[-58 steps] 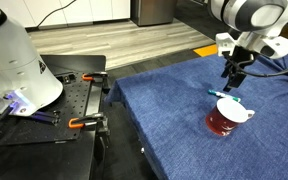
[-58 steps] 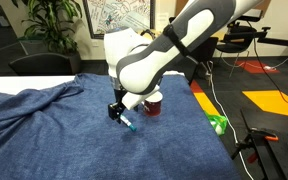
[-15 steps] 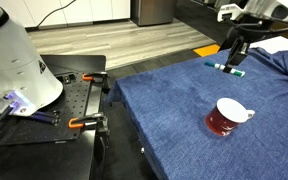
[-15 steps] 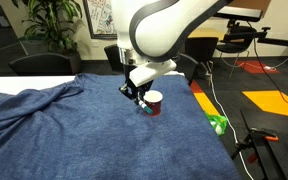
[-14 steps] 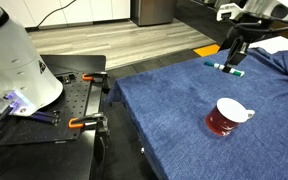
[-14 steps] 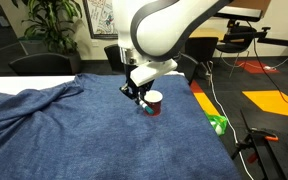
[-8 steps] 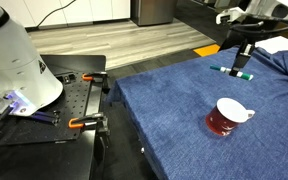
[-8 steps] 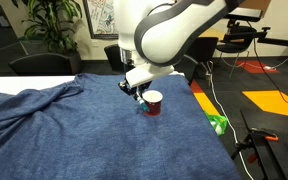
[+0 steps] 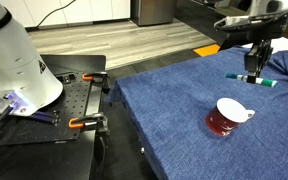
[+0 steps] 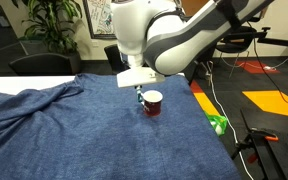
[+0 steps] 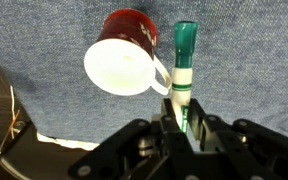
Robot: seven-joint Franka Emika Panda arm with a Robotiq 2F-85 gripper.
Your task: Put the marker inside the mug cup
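Note:
I need to tilt the level marker next, lower it left in the wrist view and release it, since the mug cup's opening point(image 9: 234, 109) point(image 11: 117, 68) lies to the left of my gripper there.
My gripper point(image 11: 182, 122) is shut on the marker point(image 11: 184, 55), a teal-green stick with a white band that juts out past the fingertips. In the wrist view the mug cup point(image 11: 134, 22), dark red outside and white inside, stands upright just left of the marker, its white handle close to the marker's shaft. In an exterior view the gripper point(image 9: 252, 76) hangs above and behind the mug cup point(image 9: 222, 122), with the marker point(image 9: 267, 83) held level. From the opposite side the gripper point(image 10: 140, 93) hovers just left of the mug cup point(image 10: 152, 106).
A blue cloth point(image 9: 174, 120) covers the table, bunched into folds at one end point(image 10: 24, 100). Beside the table stands a black bench with orange clamps point(image 9: 81, 123) and a white robot base point(image 9: 14, 60). A green object point(image 10: 217, 124) lies on the floor.
The gripper lifted the marker off the cloth, and over the last second carried it sideways, closer to the space above the mug cup. The mug cup has stayed put.

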